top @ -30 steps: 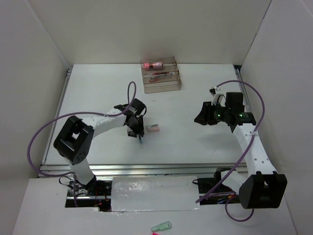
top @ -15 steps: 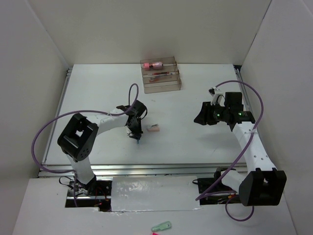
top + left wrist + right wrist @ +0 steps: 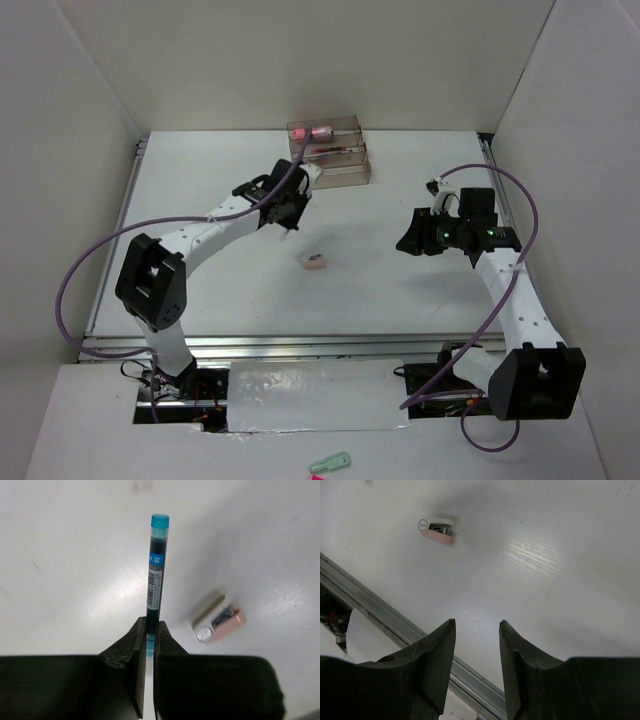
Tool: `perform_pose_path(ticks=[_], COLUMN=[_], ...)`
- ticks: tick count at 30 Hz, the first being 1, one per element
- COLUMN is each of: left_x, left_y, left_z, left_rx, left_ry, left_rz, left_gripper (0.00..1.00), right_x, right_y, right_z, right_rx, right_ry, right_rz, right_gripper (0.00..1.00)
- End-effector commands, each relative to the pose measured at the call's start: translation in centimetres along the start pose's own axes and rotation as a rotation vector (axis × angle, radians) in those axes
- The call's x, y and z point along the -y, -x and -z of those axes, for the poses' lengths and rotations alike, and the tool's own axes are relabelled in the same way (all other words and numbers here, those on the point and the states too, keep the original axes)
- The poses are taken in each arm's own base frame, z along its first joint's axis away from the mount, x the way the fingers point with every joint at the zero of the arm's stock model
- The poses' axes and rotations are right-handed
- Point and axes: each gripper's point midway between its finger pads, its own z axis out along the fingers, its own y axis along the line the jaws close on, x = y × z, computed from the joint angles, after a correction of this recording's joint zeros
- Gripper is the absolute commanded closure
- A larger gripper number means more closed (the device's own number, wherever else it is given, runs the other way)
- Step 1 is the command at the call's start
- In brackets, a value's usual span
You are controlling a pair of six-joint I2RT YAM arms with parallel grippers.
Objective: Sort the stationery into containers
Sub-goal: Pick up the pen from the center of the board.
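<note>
I will carry the thin blue pen outward with my left gripper over the organiser's middle section (image 3: 337, 152) and release it there, because red pens already lie in that section.
My left gripper (image 3: 150, 625) is shut on a thin blue pen (image 3: 156, 570) that sticks straight out beyond the fingertips, held above the table. In the top view that gripper (image 3: 290, 215) hangs just in front of the smoky clear organiser (image 3: 335, 178). The organiser's back compartment holds a pink bottle (image 3: 315, 131) and its middle one holds red pens (image 3: 328, 155). A pink-and-white mini stapler (image 3: 314, 262) (image 3: 218, 623) lies loose on the table. My right gripper (image 3: 410, 243) (image 3: 477, 622) hovers open and empty at the right, with the same stapler (image 3: 436, 529) far ahead of it.
A pale green clip (image 3: 330, 463) lies off the table at the bottom edge. An aluminium rail (image 3: 395, 625) runs along the table's near edge. White walls enclose the table at the back and both sides.
The left gripper closed on the blue pen, lifted it off the table and carried it back toward the organiser. The stapler stayed put. The right arm has not moved.
</note>
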Motion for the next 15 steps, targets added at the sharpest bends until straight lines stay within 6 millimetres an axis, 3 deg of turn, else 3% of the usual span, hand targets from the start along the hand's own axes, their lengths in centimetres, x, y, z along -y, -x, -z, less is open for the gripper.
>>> perform_pose_path(ticks=[1,3,4,5,6,8,12,13,14,15], left_x=[-2.0,-2.6,-4.0,-4.4,-4.4,-5.9,-6.3,-6.3,-6.4,-6.2], left_y=[10.4,15.0,16.9,20.8,22.6,27.0,31.5,31.3,32.7,32.7], left_z=[3.0,2.6,2.3,2.1,1.9,0.5,-1.4,-3.0,-2.0,-2.3], left_rx=[0.349,0.466,0.516,0.611,0.666,0.743,0.872,0.899,0.996,1.021], left_ry=[-0.009,0.019,0.04,0.052,0.012,0.003,0.03,0.044,0.08,0.083], left_rz=[-0.379,-0.536,-0.553,-0.57,-0.57,-0.546,-0.605,-0.635,-0.653,-0.665], left_gripper=[1.0,1.0,1.0,1.0,0.99,0.9,0.85,0.87,0.94,0.96], right_x=[0.0,0.2,0.4,0.4,0.5,0.7,1.4,1.5,1.7,1.8], right_y=[0.5,0.6,0.5,0.6,0.5,0.5,-0.1,-0.1,-0.3,-0.3], right_z=[-0.3,-0.5,-0.7,-0.7,-0.8,-0.8,-0.9,-0.9,-1.0,-1.1], right_rx=[0.018,0.018,0.012,0.013,0.006,0.004,-0.002,-0.001,-0.01,-0.011], right_ry=[0.019,0.017,0.015,0.016,0.016,0.012,-0.011,-0.013,-0.014,-0.011], right_rz=[0.028,0.028,0.024,0.024,0.02,0.024,0.031,0.032,0.023,0.017], right_gripper=[0.53,0.53,0.53,0.53,0.53,0.53,0.53,0.53,0.53,0.53])
